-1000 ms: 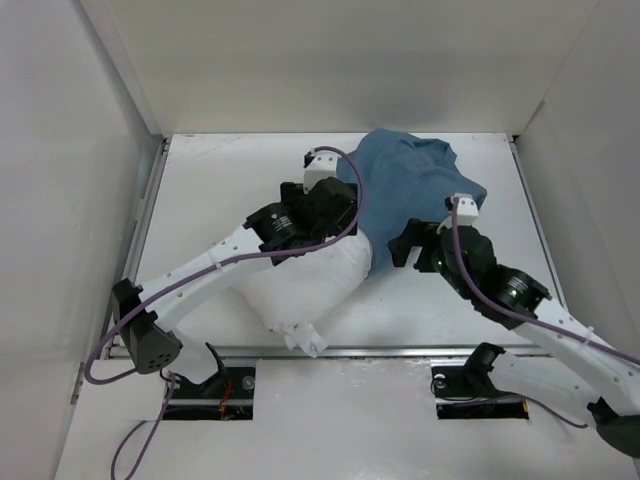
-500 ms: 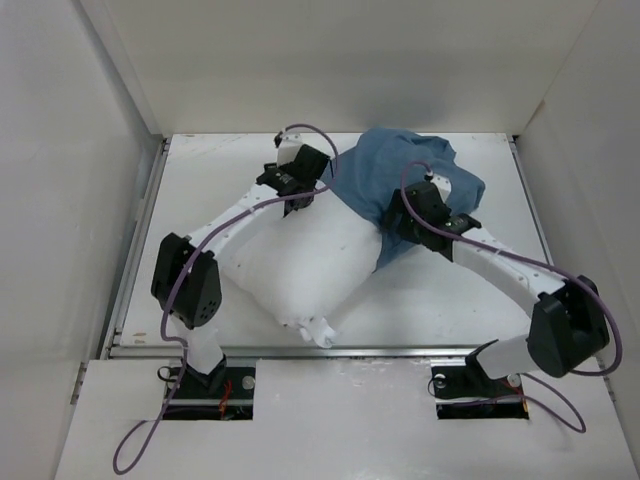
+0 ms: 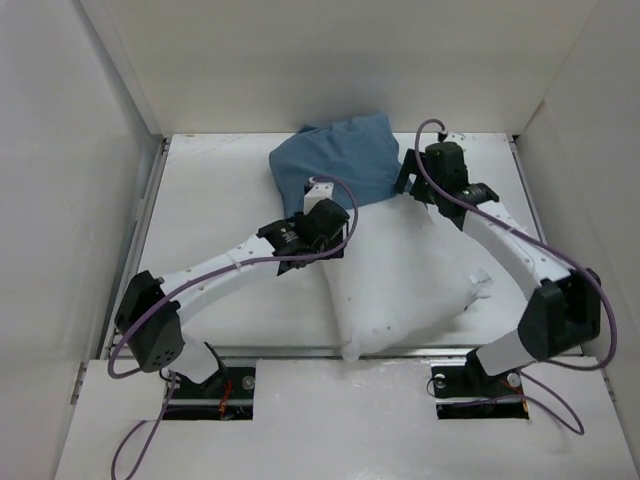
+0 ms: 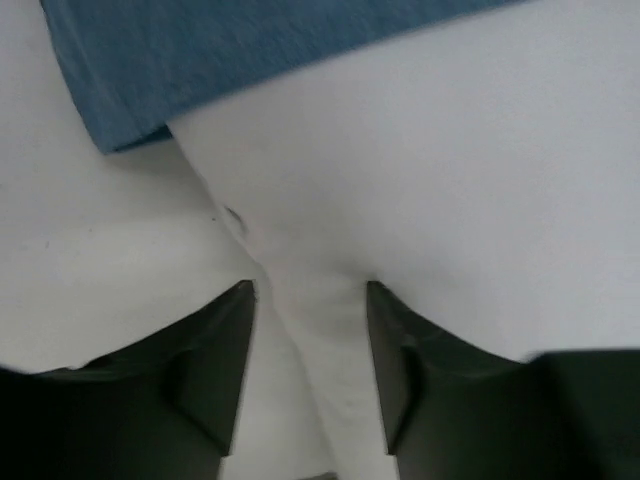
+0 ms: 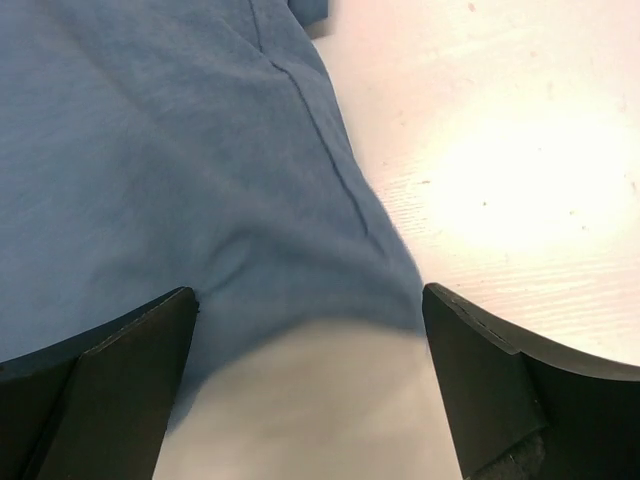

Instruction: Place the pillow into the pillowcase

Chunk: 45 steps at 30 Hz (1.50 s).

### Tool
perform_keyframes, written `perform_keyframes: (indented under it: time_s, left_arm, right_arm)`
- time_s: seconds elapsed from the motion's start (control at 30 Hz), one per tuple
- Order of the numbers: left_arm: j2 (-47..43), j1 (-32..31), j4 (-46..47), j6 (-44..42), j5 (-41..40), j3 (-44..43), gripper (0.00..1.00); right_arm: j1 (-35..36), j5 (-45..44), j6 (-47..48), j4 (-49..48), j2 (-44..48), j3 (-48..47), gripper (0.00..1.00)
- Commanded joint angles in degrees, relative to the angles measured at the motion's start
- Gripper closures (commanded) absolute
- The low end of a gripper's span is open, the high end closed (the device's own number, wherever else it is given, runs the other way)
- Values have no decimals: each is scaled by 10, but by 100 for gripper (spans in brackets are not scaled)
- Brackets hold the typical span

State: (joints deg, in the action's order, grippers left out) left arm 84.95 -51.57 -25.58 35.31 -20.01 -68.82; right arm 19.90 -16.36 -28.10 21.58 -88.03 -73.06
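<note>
The pillow's edge beside my left gripper is uncovered, so I should next move my right gripper back and to the left in the top view to pinch that edge.
The white pillow point(image 3: 410, 290) lies at the table's right front, one end tucked under the blue pillowcase point(image 3: 340, 160) at the back. My left gripper point(image 3: 333, 222) sits at the pillow's left back corner. In the left wrist view its jaws point(image 4: 308, 300) stand narrow over a ridge of pillow point(image 4: 450, 180) fabric, with the pillowcase point(image 4: 250, 50) just beyond. My right gripper point(image 3: 413, 183) hovers at the pillowcase's right edge. In the right wrist view it point(image 5: 310, 300) stands wide open over the pillowcase point(image 5: 170, 150) hem and the pillow point(image 5: 300, 410), holding nothing.
White walls point(image 3: 90, 150) close in the table point(image 3: 220, 190) on the left, back and right. A metal strip point(image 3: 260, 351) runs along the front edge. Purple cables loop above both wrists. Bare tabletop point(image 5: 520, 150) shows right of the pillowcase.
The pillow has shifted from the left front to the right front, and the pillowcase toward the back left. The left jaws have narrowed but hold nothing. The right gripper has moved back.
</note>
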Motion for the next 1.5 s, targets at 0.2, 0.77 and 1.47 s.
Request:
perform_keyframes:
  time_s: [0.2,0.77,1.47]
  left_arm:
    - [-103,66,-84,88,-133,10,4]
    - [-54,139,91,39,-56,174,0]
    - [105,155,227,-51,-48,122,4]
  right_arm:
    - [134,109,164,41,222,47,0]
    - [311,-137,168,112,-124,-33,6]
    - [291,-47,157,53,-73,-31,100]
